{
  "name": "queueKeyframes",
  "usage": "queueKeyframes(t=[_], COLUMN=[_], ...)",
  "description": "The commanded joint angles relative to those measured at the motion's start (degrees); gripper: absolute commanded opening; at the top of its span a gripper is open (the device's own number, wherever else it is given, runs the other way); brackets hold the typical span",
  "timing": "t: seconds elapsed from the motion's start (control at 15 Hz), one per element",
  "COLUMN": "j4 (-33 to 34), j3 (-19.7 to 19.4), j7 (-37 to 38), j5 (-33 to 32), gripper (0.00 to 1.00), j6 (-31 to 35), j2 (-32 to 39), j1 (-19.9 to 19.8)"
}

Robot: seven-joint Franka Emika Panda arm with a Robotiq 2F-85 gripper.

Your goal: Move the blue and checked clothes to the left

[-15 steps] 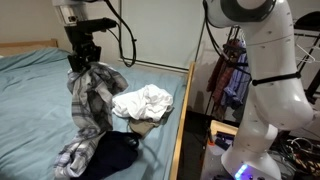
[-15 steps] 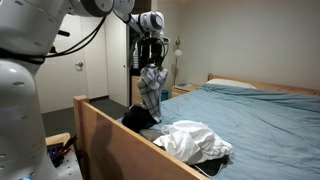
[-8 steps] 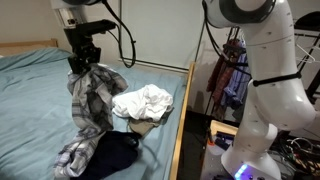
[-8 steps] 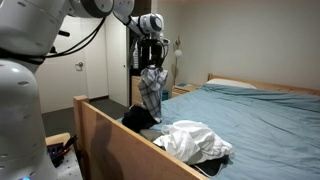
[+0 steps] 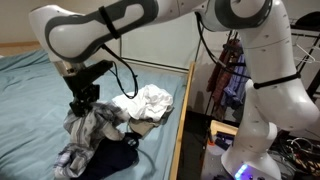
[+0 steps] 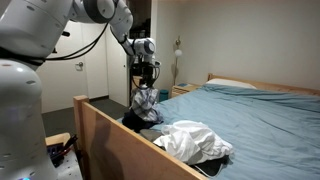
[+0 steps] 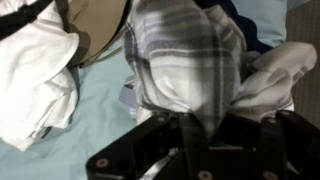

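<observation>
My gripper will go down toward the dark blue cloth and open next, because the checked cloth (image 5: 90,130) still hangs bunched from my gripper's fingers.
My gripper (image 5: 82,100) is shut on the checked grey-and-white cloth (image 5: 90,130) and holds it low over the bed, its lower part bunched on the mattress. In an exterior view the gripper (image 6: 143,82) holds the cloth (image 6: 143,102) near the bed's wooden footboard. In the wrist view the checked cloth (image 7: 185,60) fills the middle, pinched between my fingers (image 7: 195,135). The dark blue cloth (image 5: 110,157) lies under the checked one; it also shows in an exterior view (image 6: 133,118) and in the wrist view (image 7: 240,20).
A white garment (image 5: 145,101) over a tan one (image 5: 140,124) lies beside the checked cloth on the teal sheet (image 5: 30,100). The wooden bed frame (image 5: 183,120) runs along the side. Hanging clothes (image 5: 228,85) stand past it.
My gripper has come down a long way with the checked cloth, which now bunches on the bed instead of hanging full length.
</observation>
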Motion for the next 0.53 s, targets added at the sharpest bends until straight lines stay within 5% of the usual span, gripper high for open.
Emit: queueKeyframes(t=[0.0, 0.47], j4=[-5.65, -6.85], j3=[-0.36, 0.97], j7=[-3.96, -17.64], j5=[6.3, 20.66], gripper=[0.03, 0.03], j6=[8.28, 10.01], j2=[1.93, 9.78], j1=[-1.33, -5.5])
